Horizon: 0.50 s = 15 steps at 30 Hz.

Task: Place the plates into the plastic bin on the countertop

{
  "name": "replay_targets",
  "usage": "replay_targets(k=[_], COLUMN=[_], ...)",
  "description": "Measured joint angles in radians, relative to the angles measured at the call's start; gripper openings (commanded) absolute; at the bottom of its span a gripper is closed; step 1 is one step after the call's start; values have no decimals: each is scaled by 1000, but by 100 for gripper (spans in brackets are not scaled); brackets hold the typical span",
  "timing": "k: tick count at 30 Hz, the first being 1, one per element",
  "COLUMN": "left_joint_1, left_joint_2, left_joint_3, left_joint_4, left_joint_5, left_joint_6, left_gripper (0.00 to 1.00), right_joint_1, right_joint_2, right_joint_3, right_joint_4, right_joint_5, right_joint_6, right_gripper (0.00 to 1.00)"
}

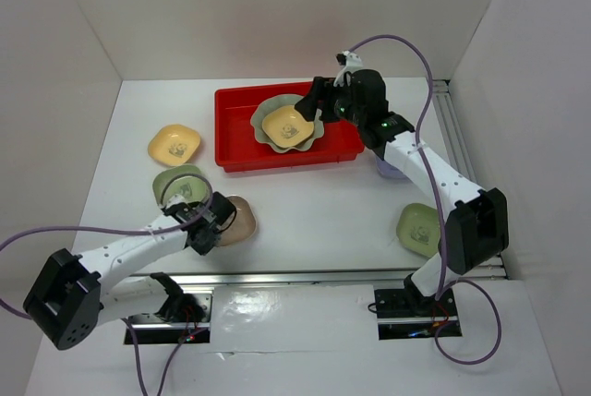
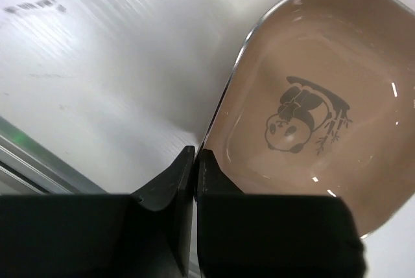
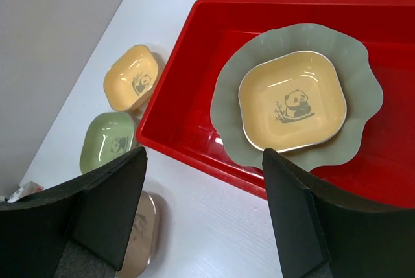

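Observation:
My left gripper should lift outward over the sides of the bin, then lower the pink plate [image 1: 242, 221] onto the yellow panda plate [image 1: 288, 126] and let go of it.
The red plastic bin [image 1: 240, 133] stands at the back of the white countertop [image 1: 314, 211]. In it lies the large pale green scalloped dish [image 1: 263, 112] with a yellow panda plate [image 1: 288, 126] on top; both show in the right wrist view [image 3: 227, 106] [image 3: 292, 100]. My right gripper [image 1: 310, 105] [image 3: 204, 155] is open and empty above the bin's front rim. My left gripper [image 1: 218, 219] [image 2: 194, 155] is shut on the rim of the pink panda plate [image 1: 242, 221] [image 2: 311, 116], which is on the countertop.
A second yellow plate [image 1: 174, 144] and a light green plate [image 1: 175, 184] lie left of the bin. Another light green plate [image 1: 420, 228] lies at the right. A lavender plate [image 1: 388, 170] peeks from under the right arm. White walls stand around the countertop.

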Motion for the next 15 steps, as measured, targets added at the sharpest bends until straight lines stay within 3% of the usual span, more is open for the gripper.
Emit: replay_targets(k=[9,15], left_joint_1=[-262,-385], left_joint_2=[-91,-11], left_joint_3=[68,378], left_joint_4=[-51,-105], left_joint_5=[56,10], left_joint_6=[45,187], left_gripper=[0,0], right_joint_1=[-11,-70], right_joint_2=[-2,-48], right_joint_3=[14,38], right_joint_4=[-24,-53], right_joint_5=[16,52], right_joint_6=[4,3], right_gripper=[79,79])
